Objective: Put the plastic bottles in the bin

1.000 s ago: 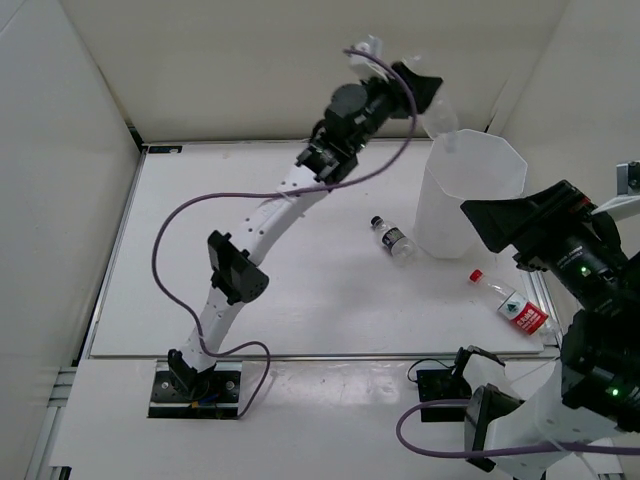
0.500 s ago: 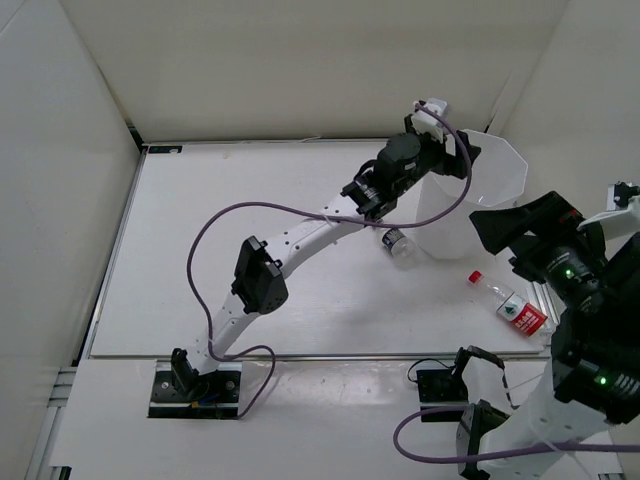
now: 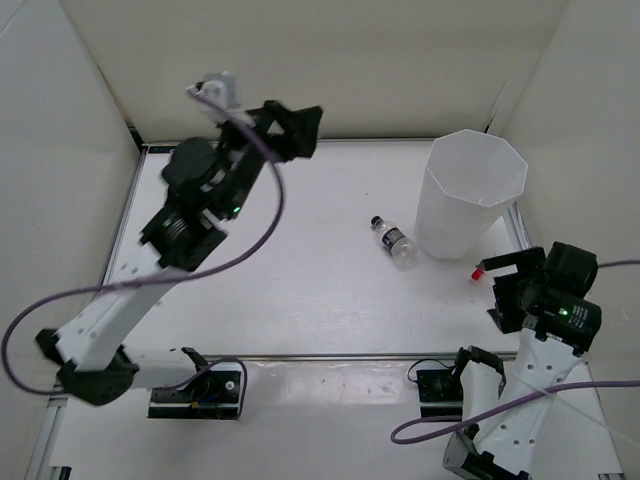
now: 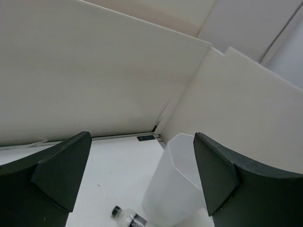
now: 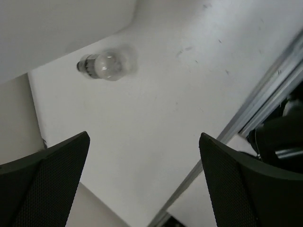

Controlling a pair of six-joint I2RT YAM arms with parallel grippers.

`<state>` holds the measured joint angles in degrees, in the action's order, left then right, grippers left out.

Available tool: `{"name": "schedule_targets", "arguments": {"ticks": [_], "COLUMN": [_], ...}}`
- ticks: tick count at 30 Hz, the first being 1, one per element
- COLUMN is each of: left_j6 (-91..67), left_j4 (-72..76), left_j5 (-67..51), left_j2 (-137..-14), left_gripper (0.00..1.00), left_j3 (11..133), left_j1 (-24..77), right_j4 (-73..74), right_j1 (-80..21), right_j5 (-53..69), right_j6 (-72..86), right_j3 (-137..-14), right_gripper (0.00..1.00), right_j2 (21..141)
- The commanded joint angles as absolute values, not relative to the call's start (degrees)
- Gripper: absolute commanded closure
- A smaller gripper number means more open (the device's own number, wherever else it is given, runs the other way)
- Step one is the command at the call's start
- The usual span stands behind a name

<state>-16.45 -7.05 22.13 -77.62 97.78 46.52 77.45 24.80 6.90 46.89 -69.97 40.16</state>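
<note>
My right gripper turns and lowers over the red-capped bottle (image 3: 477, 272) next to close. The red cap shows beside my open fingers rather than between them.
The tall white faceted bin (image 3: 470, 200) stands at the table's right rear, and shows in the left wrist view as the bin (image 4: 176, 189). A short clear bottle with a black cap (image 3: 393, 241) lies just left of its base, also seen as the bottle (image 4: 127, 216) and the bottle (image 5: 107, 65). A red cap (image 3: 478, 272) pokes out in front of the bin; the rest of that bottle is hidden under my right arm. My right gripper (image 3: 498, 288) (image 5: 144, 161) hangs open right beside the red cap. Far to the left, my left gripper (image 3: 298, 133) (image 4: 142, 165) is raised, open and holding nothing.
White walls close in the table on the left, back and right. A metal rail (image 5: 246, 118) runs along the table's near edge beside my right gripper. A purple cable (image 3: 250, 240) loops from the left arm.
My left gripper, shut on a clear bottle near the bin, passed over the bin, opened and swung far left without it. The right arm dropped over the red-capped bottle.
</note>
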Motion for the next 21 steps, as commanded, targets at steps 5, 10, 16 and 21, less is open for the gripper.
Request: {"name": "schedule_targets", "arguments": {"ticks": [5, 10, 16, 21], "left_j6": [-22.3, -22.9, -24.6, -25.7], "left_j4": [-25.5, -34.5, -38.7, -40.8], "left_j5": [21.4, 18.4, 15.8, 15.3], "left_j2": [-62.7, -60.5, -60.5, -58.8], "left_gripper": [0.00, 0.00, 0.00, 0.00], "left_j3": [83.6, 84.4, 85.6, 83.9], "left_j1": [47.5, 47.5, 47.5, 47.5], "right_j4": [83.1, 78.7, 71.0, 66.7], "right_j1": [25.1, 25.1, 25.1, 25.1], "right_j5": [-1.8, -8.3, -12.5, -15.2], "right_j6": [77.6, 82.4, 86.9, 88.4], "right_j3": [-58.4, -52.4, -45.5, -43.8], "right_gripper": [0.00, 0.00, 0.00, 0.00], "right_j2": [38.8, 43.9, 48.0, 54.4]}}
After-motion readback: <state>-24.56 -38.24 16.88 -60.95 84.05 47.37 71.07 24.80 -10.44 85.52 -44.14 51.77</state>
